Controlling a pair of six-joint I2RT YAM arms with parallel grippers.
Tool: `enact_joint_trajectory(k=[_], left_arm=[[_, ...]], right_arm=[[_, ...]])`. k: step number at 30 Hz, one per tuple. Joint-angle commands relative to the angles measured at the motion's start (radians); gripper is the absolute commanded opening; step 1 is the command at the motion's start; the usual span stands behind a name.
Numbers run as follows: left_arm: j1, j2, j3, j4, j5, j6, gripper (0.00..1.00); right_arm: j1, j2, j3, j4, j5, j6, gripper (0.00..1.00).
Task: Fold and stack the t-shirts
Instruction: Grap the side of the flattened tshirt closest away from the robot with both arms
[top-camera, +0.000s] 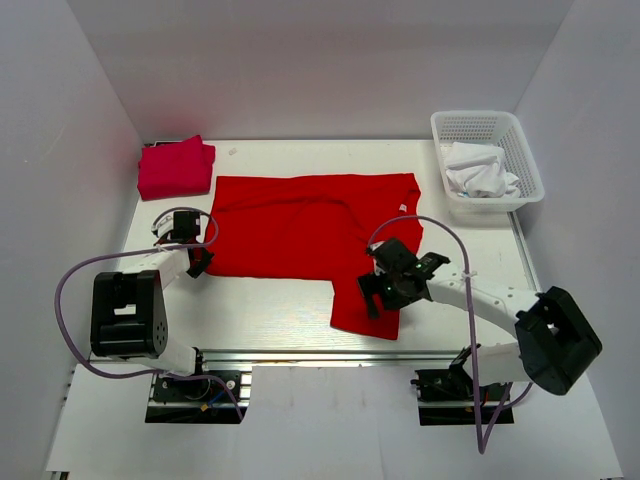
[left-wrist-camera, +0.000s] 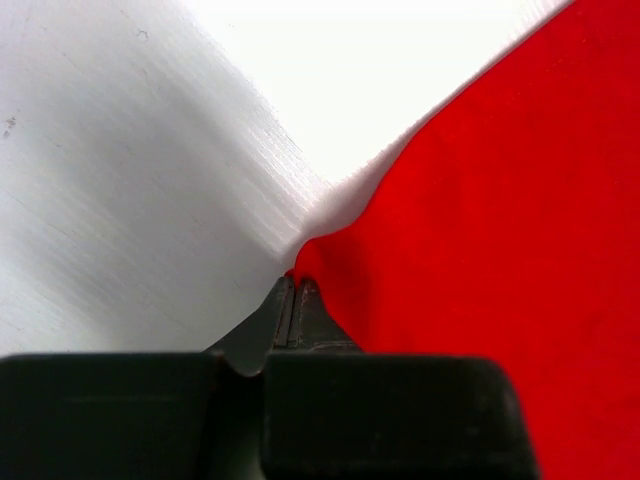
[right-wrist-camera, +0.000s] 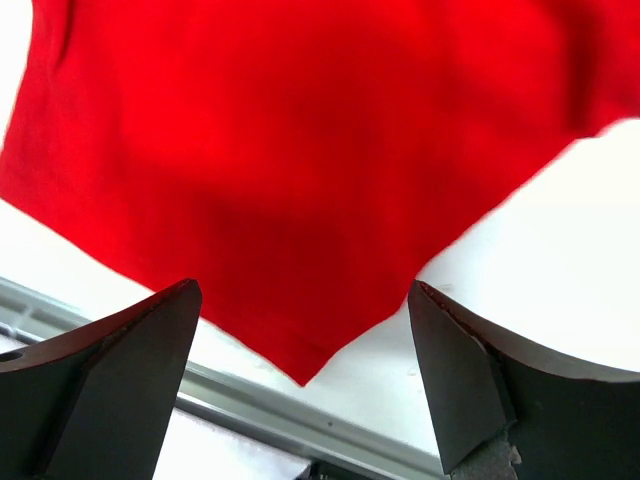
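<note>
My right gripper lowers back toward the bar onto the front sleeve's near corner (top-camera: 391, 334) (right-wrist-camera: 301, 364) next, as that corner lies below and back from its open fingers.
The bright red t-shirt (top-camera: 300, 225) lies spread flat across the middle of the table, with one sleeve hanging down toward the front edge. The pinkish crimson t-shirt (top-camera: 176, 167) sits folded at the back left corner. My left gripper (top-camera: 200, 262) is shut on the red shirt's left front corner; in the left wrist view the jaws (left-wrist-camera: 293, 285) pinch the edge of the red cloth (left-wrist-camera: 500, 250). My right gripper (top-camera: 374, 296) is open over the front sleeve. In the right wrist view its gripper (right-wrist-camera: 303, 290) spans the corner of the red cloth (right-wrist-camera: 300, 150) without touching it.
A white mesh basket (top-camera: 523, 150) holding a crumpled white cloth (top-camera: 480, 170) stands at the back right. An aluminium rail (top-camera: 330, 353) runs along the table's front edge, also seen in the right wrist view (right-wrist-camera: 250, 400). White walls enclose the table.
</note>
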Motion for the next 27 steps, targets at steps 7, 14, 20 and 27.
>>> enact_joint_trajectory(k=[7,14,20,27], left_arm=[[0.002,-0.035,-0.012,-0.035,0.02,0.015,0.0],[0.002,-0.035,-0.003,-0.057,0.02,0.015,0.0],[0.002,-0.035,-0.003,-0.057,0.02,0.026,0.0],[0.002,-0.054,0.015,-0.084,0.029,0.026,0.0]], right_arm=[[0.15,0.109,0.064,-0.051,0.036,0.0,0.84],[0.251,0.181,0.067,-0.059,0.091,0.041,0.79],[0.289,0.247,0.07,-0.056,0.183,0.104,0.65],[0.296,0.198,0.093,-0.065,0.269,0.146,0.22]])
